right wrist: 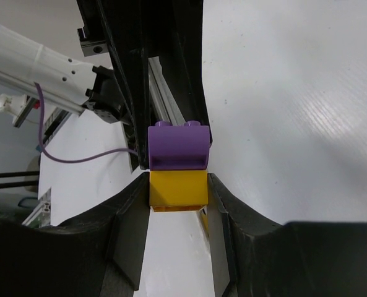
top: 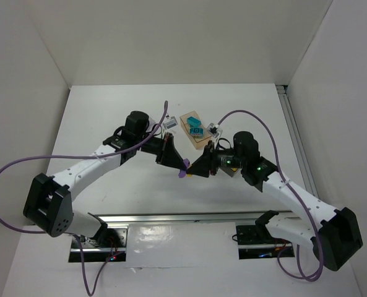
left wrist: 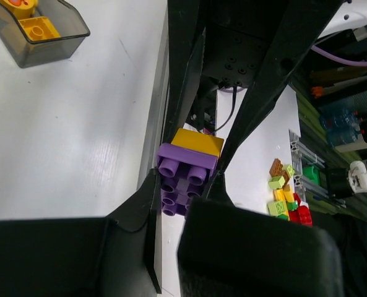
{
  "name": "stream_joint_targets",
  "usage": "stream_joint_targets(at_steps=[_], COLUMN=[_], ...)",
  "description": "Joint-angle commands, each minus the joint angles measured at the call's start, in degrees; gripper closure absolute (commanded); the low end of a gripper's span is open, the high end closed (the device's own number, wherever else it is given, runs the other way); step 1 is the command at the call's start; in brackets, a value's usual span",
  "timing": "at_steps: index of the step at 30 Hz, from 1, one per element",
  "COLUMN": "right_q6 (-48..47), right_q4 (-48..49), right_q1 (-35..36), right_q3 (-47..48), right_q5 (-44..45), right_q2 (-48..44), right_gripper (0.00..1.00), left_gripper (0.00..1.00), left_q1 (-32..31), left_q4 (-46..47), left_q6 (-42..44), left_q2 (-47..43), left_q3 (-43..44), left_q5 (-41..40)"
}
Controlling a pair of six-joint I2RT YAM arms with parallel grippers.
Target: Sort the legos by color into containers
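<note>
My left gripper pulls away, swings outward, turns down and lowers over the clear container (top: 169,124) next, since the purple lego is stuck to the orange-yellow one.
My two grippers meet tip to tip above the table's middle. The left gripper (top: 177,164) (left wrist: 184,187) is shut on a purple lego (left wrist: 187,162) (top: 182,174). The right gripper (top: 194,170) (right wrist: 178,193) is shut on an orange-yellow lego (right wrist: 178,187) (left wrist: 199,141). The two legos are stuck together, and the purple one also shows in the right wrist view (right wrist: 178,144). The tan-orange container (top: 201,140) behind the grippers holds teal legos (top: 195,128). The dark smoky grey container (left wrist: 52,49) holds orange-yellow legos (left wrist: 37,27). A small clear container (top: 169,124) stands left of the tan one.
White walls close the table at the back and sides. A metal rail (top: 171,218) runs along the near edge by the arm bases. A pile of mixed coloured bricks (left wrist: 286,199) lies beyond the table in the left wrist view. Purple cables (top: 10,179) loop off both arms.
</note>
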Motion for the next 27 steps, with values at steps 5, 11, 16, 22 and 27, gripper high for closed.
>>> stream_joint_targets(at_steps=[5,11,16,22,27], right_q6=[-2.3,-1.0,2.3,4.2,4.8], right_q4=[-7.5,-12.4,-17.3,-19.6,-20.4], right_q1=[0.0,0.0,0.0,0.0,-0.5], right_q3=[3.1,3.8,3.8,2.6,1.5], right_q5=[13.6,27.1,40.8,49.6,50.3], right_q2=[-2.1,-2.6,-4.0,-7.7,-8.4], right_gripper=[0.66,0.66,0.66,0.66,0.66], left_gripper=[1.00,1.00,1.00,1.00,1.00], left_q1=[4.2,5.9,7.8,12.9,16.3], left_q4=[0.2,-8.7,-30.0,-41.3,-48.2], left_q6=[-3.0,-3.1,-9.0,-17.6,-18.8], left_q2=[-2.1,0.9,6.6,19.9,30.1], left_q3=[1.8,6.9,21.3,34.1,44.4], left_q5=[-5.3,-16.3,-52.9,-78.0,-82.4])
